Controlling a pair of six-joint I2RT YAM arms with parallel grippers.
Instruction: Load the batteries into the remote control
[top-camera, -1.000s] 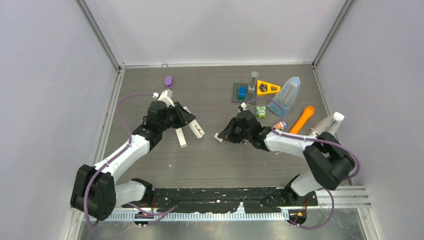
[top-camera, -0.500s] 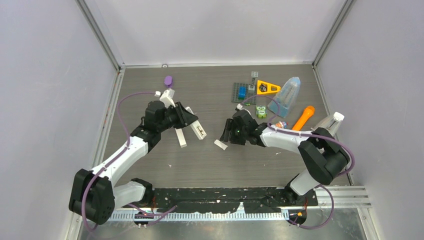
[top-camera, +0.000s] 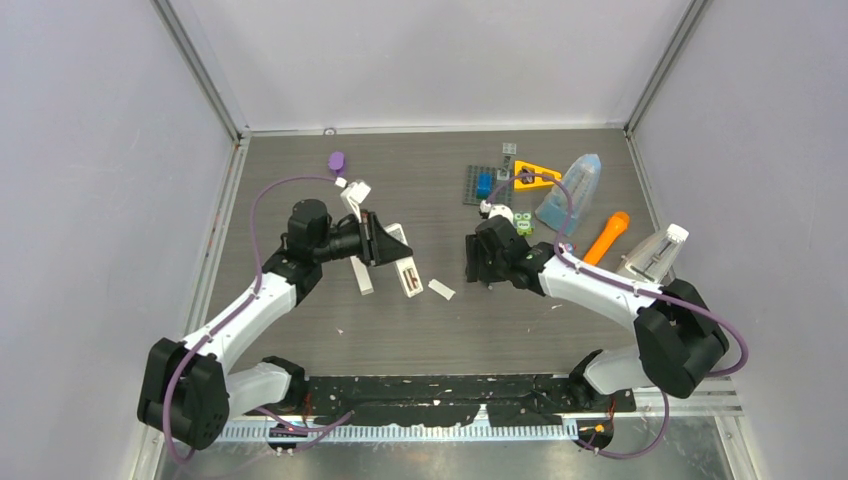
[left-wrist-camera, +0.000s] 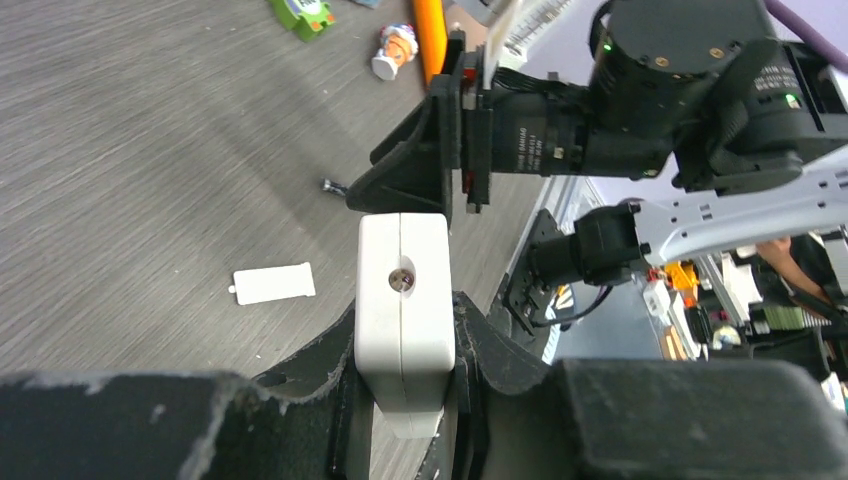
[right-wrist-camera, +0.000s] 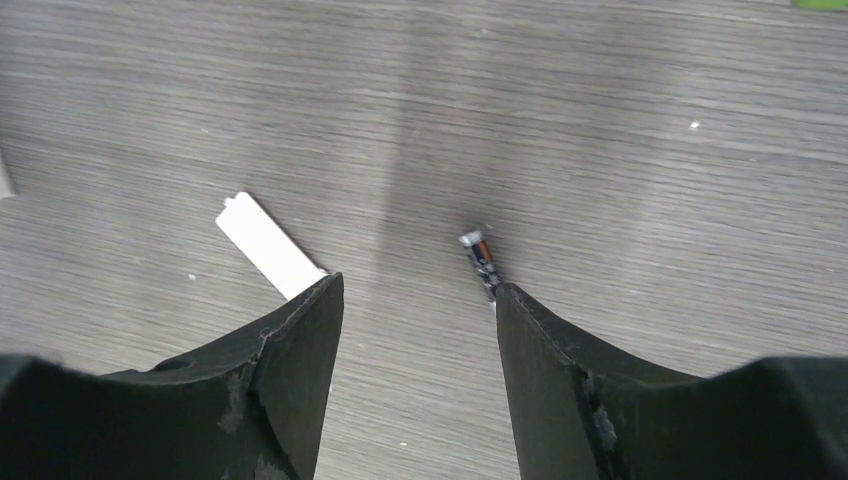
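The blackish battery lies below, nearer one finger, so next I will gently move my right gripper toward the right in its wrist view and down around the battery's body (right-wrist-camera: 484, 267).
My left gripper (top-camera: 390, 246) is shut on a white remote control (top-camera: 407, 272), whose open compartment faces up in the top view. In the left wrist view the remote (left-wrist-camera: 402, 300) sits end-on between the jaws of that gripper (left-wrist-camera: 405, 335). The remote's white battery cover (top-camera: 441, 290) lies flat on the table between the two arms. My right gripper (top-camera: 482, 264) hovers to its right, open and holding nothing (right-wrist-camera: 418, 286). A blackish battery (right-wrist-camera: 481, 264) with an orange band lies on the table just ahead of the right finger (right-wrist-camera: 540, 340). The cover (right-wrist-camera: 268, 247) lies ahead of the left finger.
A second white strip (top-camera: 362, 275) lies beside the held remote. At the back right are a grey plate with a blue brick (top-camera: 484, 185), a yellow triangle (top-camera: 535, 177), a blue translucent cone (top-camera: 570, 195), a green toy (top-camera: 521, 222), an orange carrot toy (top-camera: 606, 238) and a clear bottle (top-camera: 655, 252). A purple piece (top-camera: 337, 160) lies back left.
My right gripper opened, let go of the white cover onto the table, and drew back to the right. My left gripper carried the remote rightward.
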